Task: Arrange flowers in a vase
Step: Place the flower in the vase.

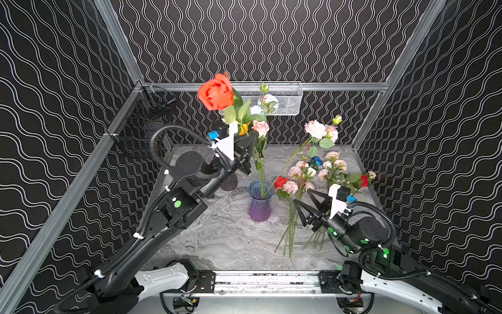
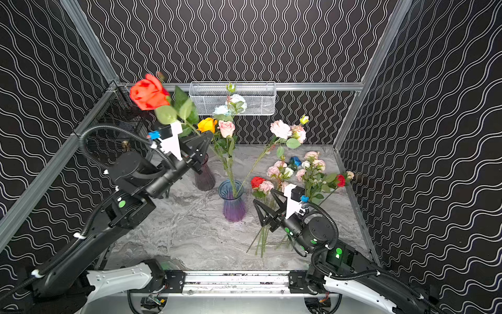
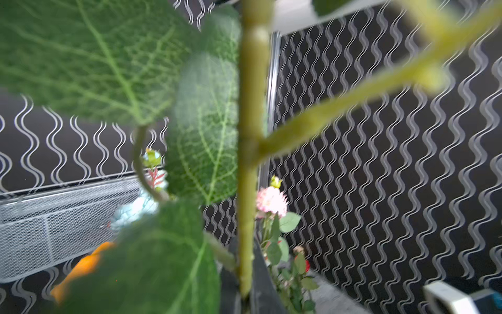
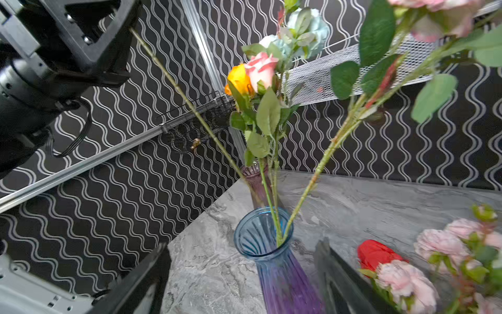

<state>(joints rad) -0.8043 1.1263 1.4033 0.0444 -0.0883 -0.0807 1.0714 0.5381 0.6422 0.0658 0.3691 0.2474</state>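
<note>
The blue opening of the vase (image 1: 260, 189) is below and has free room beside its stems, so the left gripper should lower the red rose's stem into it next and let go.
A blue-and-purple glass vase (image 1: 260, 202) (image 2: 233, 202) (image 4: 285, 277) stands mid-table, holding a pink rose (image 1: 260, 127), a yellow-orange rose (image 2: 207, 125) and two peony sprays. My left gripper (image 1: 255, 133) (image 2: 209, 133) (image 3: 244, 295) is raised high in front of the vase, to its left. It is shut on the stem (image 3: 248, 163) of a red rose (image 1: 216, 92) (image 2: 148, 93), whose bloom is high above. My right gripper (image 1: 302, 195) (image 2: 263, 195) (image 4: 241, 252) is open and holds nothing. It hovers well above the table, to the right of the vase and in front of it. More flowers (image 1: 326, 174) (image 2: 301, 174) lie on the table at the right.
A dark glass vase (image 1: 229, 183) (image 2: 205, 178) stands behind the left arm; the red rose's thin stem runs down toward the blue-and-purple vase. A white mesh basket (image 1: 289, 99) hangs on the back wall. A black wire basket (image 1: 152, 108) hangs on the left wall.
</note>
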